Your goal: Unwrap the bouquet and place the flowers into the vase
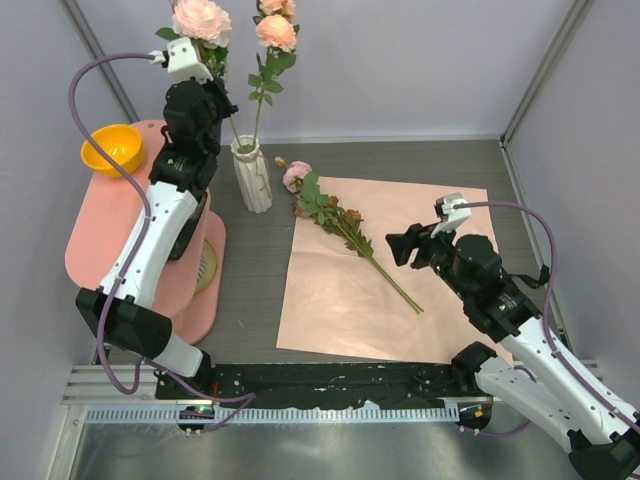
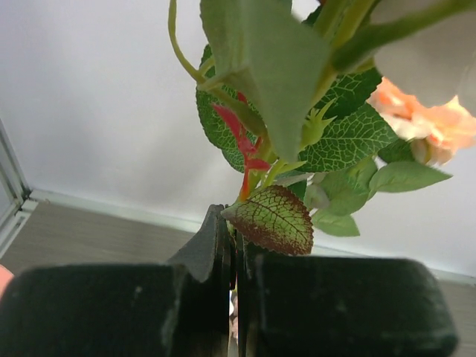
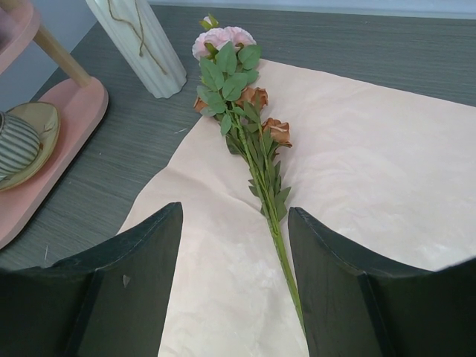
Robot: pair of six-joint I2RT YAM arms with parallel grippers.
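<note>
I will next move my right gripper down and to its left in the top view, and close it on the leafy rose's stem where the stem is bare past the leaves.
The white ribbed vase (image 1: 253, 180) (image 3: 141, 44) stands left of the unfolded salmon-pink paper (image 1: 440, 300) (image 3: 387, 186). One peach rose (image 1: 277, 30) stands in the vase. High above it, my left gripper (image 1: 213, 85) (image 2: 234, 230) is shut on the stem of a second pink rose (image 1: 200, 18). That stem runs down to the vase's mouth. A leafy rose (image 1: 345, 225) (image 3: 253, 149) with a pink bloom and a separate stem of brownish ones lie diagonally on the paper. My right gripper (image 1: 400, 247) (image 3: 234, 210) hovers open over its bare stem end, touching nothing.
An orange bowl (image 1: 112, 148) sits on top of a pink two-tier stand (image 1: 85, 230) at the left. A striped dish (image 3: 18, 145) rests on the stand's lower tier. Grey walls enclose the table on the back and both sides.
</note>
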